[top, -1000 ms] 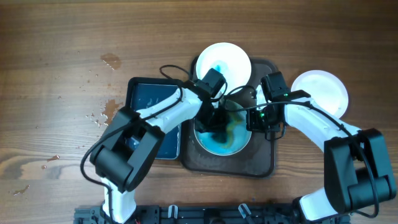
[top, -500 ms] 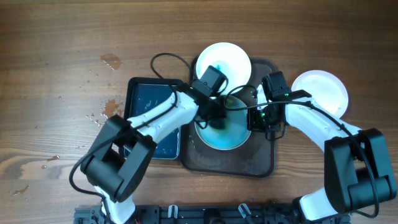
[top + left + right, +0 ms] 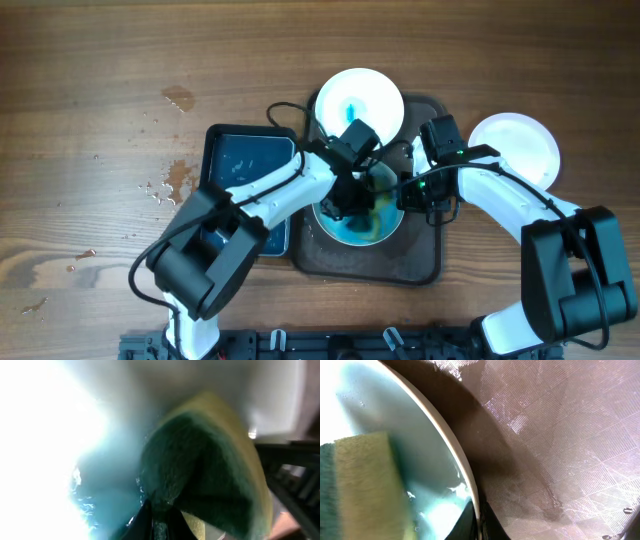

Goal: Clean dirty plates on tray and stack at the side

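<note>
The basin stands open beside the tray [image 3: 420, 262], so next my left gripper will rise off the plate, carry the sponge over the near half of the basin and let it go.
A white plate [image 3: 352, 226] smeared blue lies on the dark brown tray [image 3: 420, 262]. My left gripper [image 3: 352, 196] is shut on a green and yellow sponge [image 3: 210, 470] pressed onto this wet plate [image 3: 100, 495]. My right gripper [image 3: 408, 190] is shut on the plate's right rim [image 3: 465, 475], with the sponge [image 3: 365, 480] at the left of the right wrist view. A second plate [image 3: 360, 98] with a blue smear lies at the tray's far end. A plain white plate [image 3: 520, 145] lies on the table right of the tray.
A dark blue basin [image 3: 240, 165] stands left of the tray. Water drops [image 3: 170, 180] lie on the wooden table left of the basin. The tray's textured floor [image 3: 560, 435] is wet.
My left gripper has moved the sponge across the near plate, first left and then back to the right. The blue smear has spread. The right gripper has stayed on the rim.
</note>
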{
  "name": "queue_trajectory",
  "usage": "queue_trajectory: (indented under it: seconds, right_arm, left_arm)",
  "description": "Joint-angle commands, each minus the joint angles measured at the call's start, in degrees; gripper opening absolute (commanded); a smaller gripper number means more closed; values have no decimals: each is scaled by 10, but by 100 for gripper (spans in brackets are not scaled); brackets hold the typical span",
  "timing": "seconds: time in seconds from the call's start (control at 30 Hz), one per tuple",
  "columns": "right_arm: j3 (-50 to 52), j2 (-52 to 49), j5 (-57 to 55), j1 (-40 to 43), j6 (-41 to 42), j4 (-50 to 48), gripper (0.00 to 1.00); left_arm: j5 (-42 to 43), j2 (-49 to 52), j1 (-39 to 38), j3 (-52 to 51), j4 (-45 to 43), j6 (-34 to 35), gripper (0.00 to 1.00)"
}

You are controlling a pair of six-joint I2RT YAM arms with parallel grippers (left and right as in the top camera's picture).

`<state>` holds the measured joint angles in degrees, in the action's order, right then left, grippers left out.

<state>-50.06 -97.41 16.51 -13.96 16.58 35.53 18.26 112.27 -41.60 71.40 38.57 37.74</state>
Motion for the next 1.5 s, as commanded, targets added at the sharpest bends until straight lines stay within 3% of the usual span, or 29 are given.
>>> queue_trajectory:
  seconds: [0.0,0.13,0.3,0.37,0.53,0.7,0.8,0.83,0.87,0.93,0.97,1.0,1.07,1.23,1.37,1.47]
  right_arm:
    - [10,-21,-44,2,-1,1,4]
    - [10,-21,-44,2,-1,1,4]
    - [10,-21,-44,2,-1,1,4]
    - [10,-21,-44,2,-1,1,4]
    - [10,-21,-45,2,-1,-8,4]
    - [5,-20,-44,2,-1,-27,4]
    - [-35,14,-56,1,-3,59,4]
    - [-57,45,-67,-2,-9,96,4]
    - [-82,75,-66,-9,-27,132,4]
    - [-119,113,-66,-28,-41,179,4]
    - [-141,127,-67,-43,-46,201,4]
    - [-163,133,-67,-59,-46,218,4]
    - [-206,128,-67,-106,-44,230,4]
    - [-253,80,-132,-196,-24,180,4]
    - [-278,26,-205,-259,-14,95,4]
    - [-278,12,-319,-312,-14,8,4]
  left_arm:
    - [-192,-23,28,-21,72,33,4]
    - [-284,-62,45,-20,104,33,4]
    - [-160,-180,71,-19,99,24,4]
    - [-147,-235,90,-19,118,0,4]
    - [-245,-302,198,-27,221,-17,4]
    - [-245,-276,268,-153,132,-17,4]
    - [-204,-263,289,-208,82,-17,4]
    - [-190,-267,292,-205,79,-17,9]
    - [-180,-276,295,-200,80,-20,25]
    - [-156,-299,299,-182,91,-44,68]
    - [-158,-315,299,-168,105,-45,82]
    - [-158,-328,299,-158,115,-45,88]
    - [-159,-369,302,-127,141,-45,95]
    - [-160,-458,357,-53,220,-45,96]
    - [-168,-528,432,-32,241,-45,100]
    - [-168,-564,471,-32,248,-45,100]
